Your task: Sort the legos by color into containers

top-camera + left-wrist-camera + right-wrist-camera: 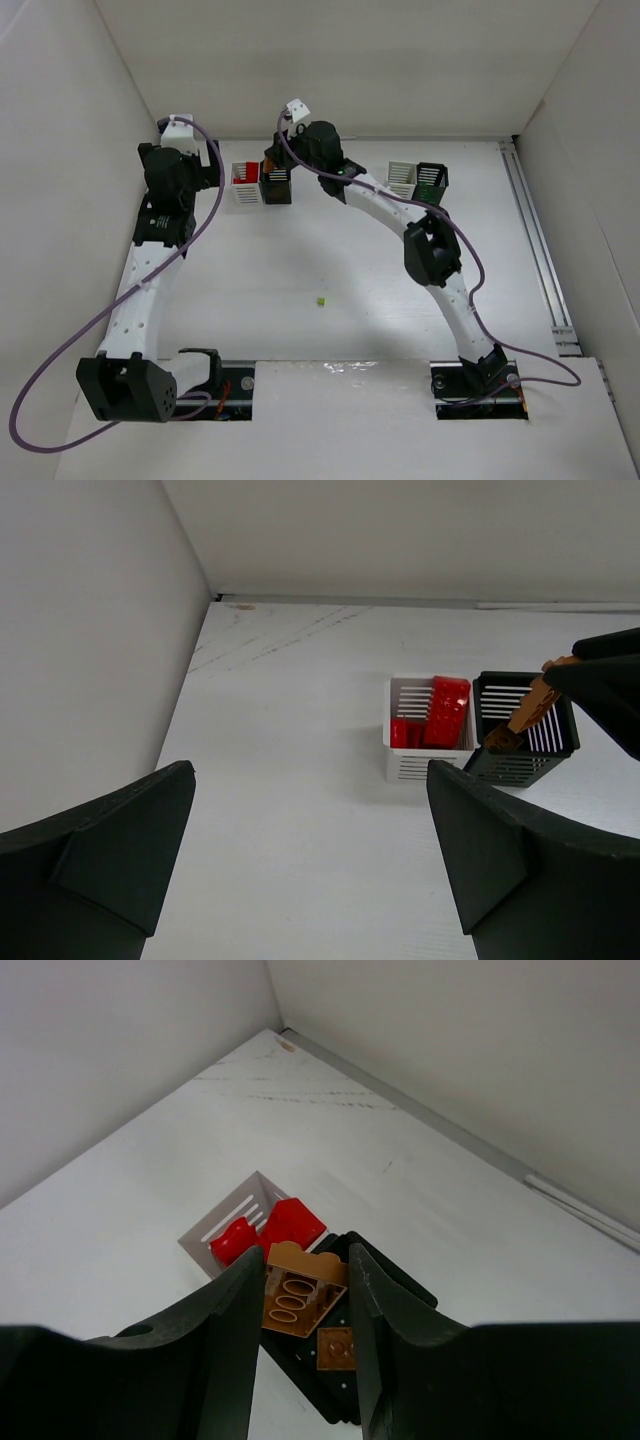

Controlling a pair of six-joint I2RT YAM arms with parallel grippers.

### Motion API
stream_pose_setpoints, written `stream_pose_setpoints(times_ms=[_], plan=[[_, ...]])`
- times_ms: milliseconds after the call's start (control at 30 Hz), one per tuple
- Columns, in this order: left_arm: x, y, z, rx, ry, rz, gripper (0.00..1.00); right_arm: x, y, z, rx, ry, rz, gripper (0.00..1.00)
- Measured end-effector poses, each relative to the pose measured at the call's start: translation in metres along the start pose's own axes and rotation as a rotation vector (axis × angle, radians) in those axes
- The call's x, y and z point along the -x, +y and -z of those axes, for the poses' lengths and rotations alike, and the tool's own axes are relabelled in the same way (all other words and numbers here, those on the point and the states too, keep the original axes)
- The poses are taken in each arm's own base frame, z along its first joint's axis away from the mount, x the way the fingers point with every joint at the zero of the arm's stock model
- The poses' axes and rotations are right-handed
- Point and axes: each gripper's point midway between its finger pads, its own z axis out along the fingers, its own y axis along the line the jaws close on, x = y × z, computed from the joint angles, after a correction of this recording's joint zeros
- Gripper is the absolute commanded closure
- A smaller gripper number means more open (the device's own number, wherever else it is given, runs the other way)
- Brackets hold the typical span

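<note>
My left gripper moves back, to the right in the top view and down onto the yellow-green lego (321,300) next, which lies below it, loose outside every bin.
My right gripper (305,1280) is shut on an orange lego (300,1290) and holds it over a black bin (400,1285); a smaller orange lego (336,1348) lies inside. The left wrist view shows the held orange lego (530,710) hanging above that black bin (520,765). Beside it a white bin (425,765) holds red legos (446,710). My left gripper (310,810) is open and empty above the table, left of this pair (244,183). A yellow-green lego (321,300) lies alone mid-table.
A second pair stands at the back right: a white bin (401,180) and a black bin (431,180) with green inside. White walls close in the left, back and right sides. A metal rail (540,250) runs along the right edge.
</note>
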Motion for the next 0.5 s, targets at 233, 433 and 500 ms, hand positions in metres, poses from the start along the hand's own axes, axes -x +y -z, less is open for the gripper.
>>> stream_pose_setpoints(times_ms=[233, 433, 500], plan=[[-0.006, -0.003, -0.005, -0.01, 0.017, -0.003, 0.0, -0.016, -0.006, 0.001, -0.006, 0.031, 0.001, 0.46], [-0.007, -0.004, -0.006, -0.013, 0.02, -0.004, 0.0, -0.021, -0.005, 0.003, 0.02, 0.04, 0.003, 0.39], [-0.007, -0.004, -0.006, -0.013, 0.019, -0.004, 0.0, -0.03, -0.005, 0.008, 0.028, 0.066, -0.003, 0.39]])
